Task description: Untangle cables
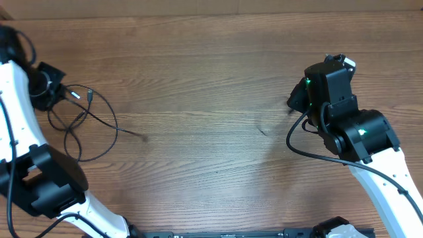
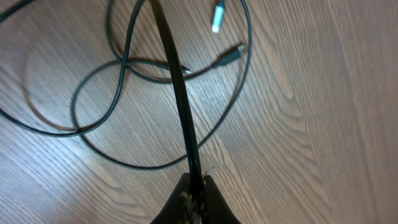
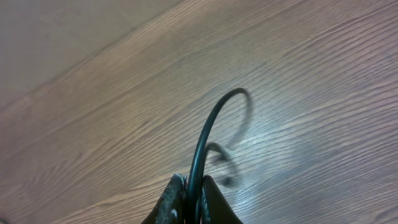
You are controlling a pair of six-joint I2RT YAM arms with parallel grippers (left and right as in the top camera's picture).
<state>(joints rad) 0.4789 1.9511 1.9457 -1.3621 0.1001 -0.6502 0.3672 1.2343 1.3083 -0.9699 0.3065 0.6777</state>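
Note:
The loose end of the black cable crosses over the loops, so the left gripper will next pull the black cable to the left in the overhead view, only partly off the loops, and let go of it.
Thin black cables [image 1: 92, 129] lie in overlapping loops on the wooden table at the far left. One loose end [image 1: 141, 137] reaches toward the middle. My left gripper [image 1: 51, 92] sits at the loops' upper left. In the left wrist view it [image 2: 196, 186] is shut on one black cable [image 2: 177, 81], held taut above the loops [image 2: 99, 93]. Two plug ends [image 2: 231, 57], one light-tipped [image 2: 216, 15], lie beyond. My right gripper [image 1: 295, 100] is at the right. In its wrist view it [image 3: 191, 190] is shut on a black cable [image 3: 208, 127] that arches up and bends back down to the table.
The table's far edge [image 3: 74, 68] shows in the right wrist view, with a plain surface beyond. A thicker black cable [image 1: 294, 147] loops from the right arm's body. The left arm's white links and black joint [image 1: 46, 178] fill the lower left corner.

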